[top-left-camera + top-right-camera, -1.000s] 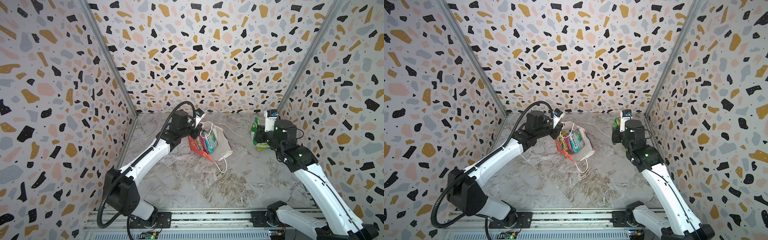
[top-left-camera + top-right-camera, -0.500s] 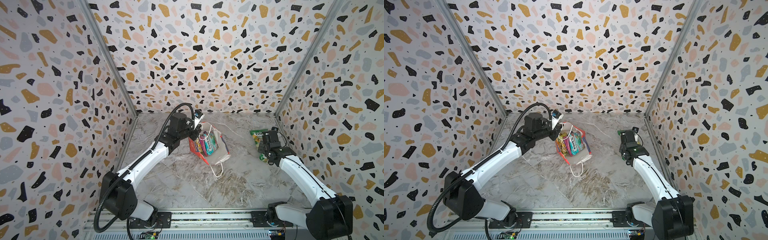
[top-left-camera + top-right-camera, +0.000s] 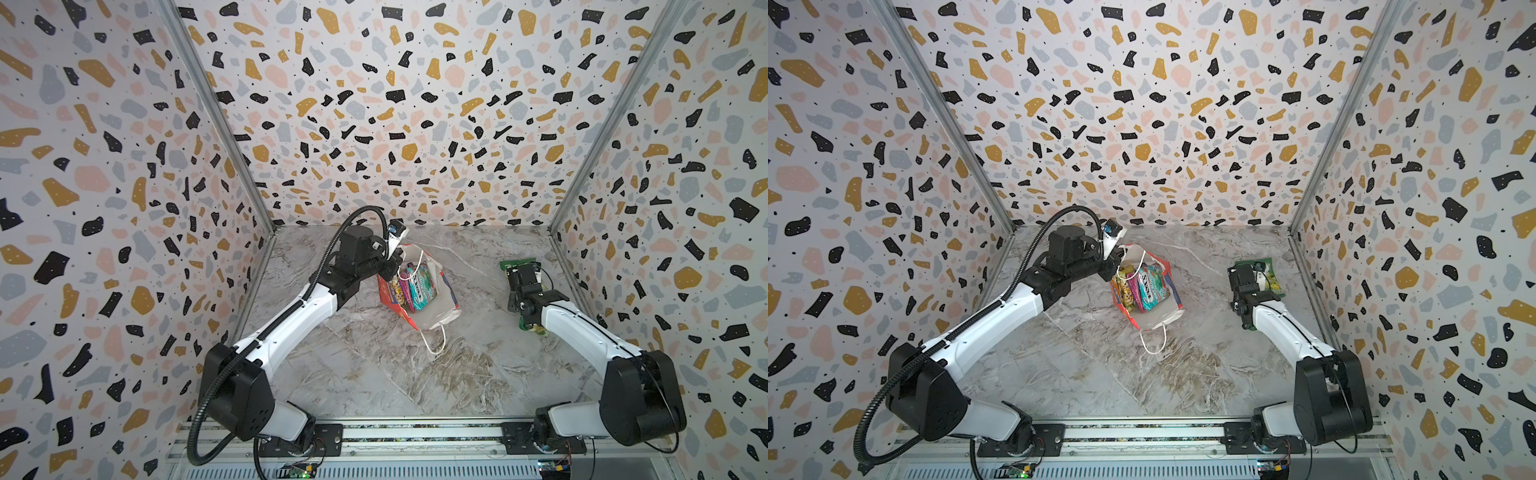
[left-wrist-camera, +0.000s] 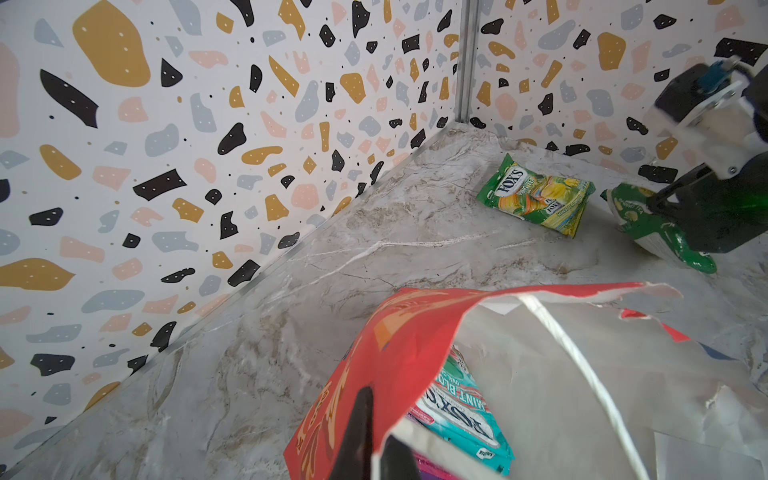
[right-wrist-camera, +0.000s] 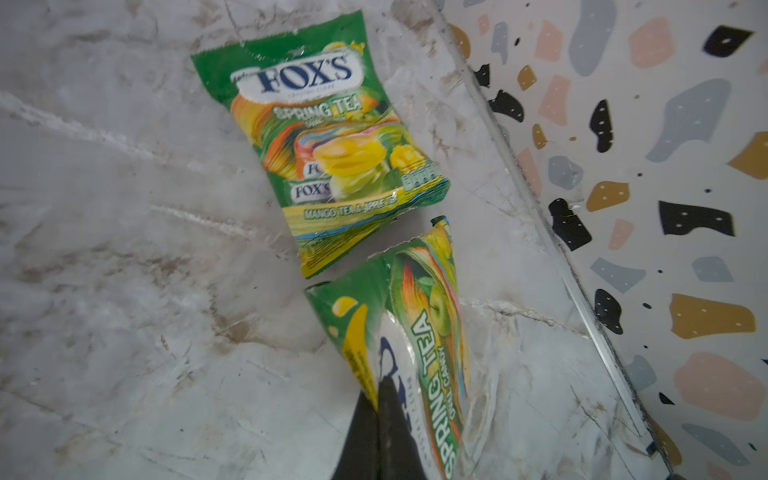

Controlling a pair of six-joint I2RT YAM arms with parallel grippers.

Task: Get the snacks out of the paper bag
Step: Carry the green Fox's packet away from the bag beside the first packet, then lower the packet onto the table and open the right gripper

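Observation:
My right gripper will next go down and slightly toward the bag (image 3: 390, 297) to release its packet on the bare marble tabletop (image 3: 529, 338) beside the flat green packet.
The red paper bag (image 3: 390, 297) (image 3: 1170, 291) (image 4: 399, 353) leans open at mid-table, its white inside showing. Several snacks (image 3: 417, 286) (image 3: 1148, 289) stand in it; a teal packet (image 4: 457, 411) is nearest its mouth. My left gripper (image 3: 392, 266) (image 3: 1116, 266) (image 4: 376, 419) is shut on the bag's rim, one finger outside and one inside. My right gripper (image 3: 519, 274) (image 3: 1241, 276) (image 5: 378, 390) hangs low by the right wall, shut on a green snack packet (image 5: 432, 332) (image 4: 640, 220). Another green packet (image 3: 517, 263) (image 3: 1268, 278) (image 4: 536, 199) (image 5: 332, 137) lies flat just beyond it.
A white cord handle (image 3: 436, 345) (image 3: 1154, 345) trails from the bag onto the marble tabletop (image 3: 374, 374) toward the front. The right wall (image 5: 623, 208) stands close beside the green packets. Terrazzo-patterned walls enclose the table on three sides.
My right arm has come down from a raised pose to low over the table, still holding the green packet. The left gripper keeps its hold on the bag, which shifted slightly.

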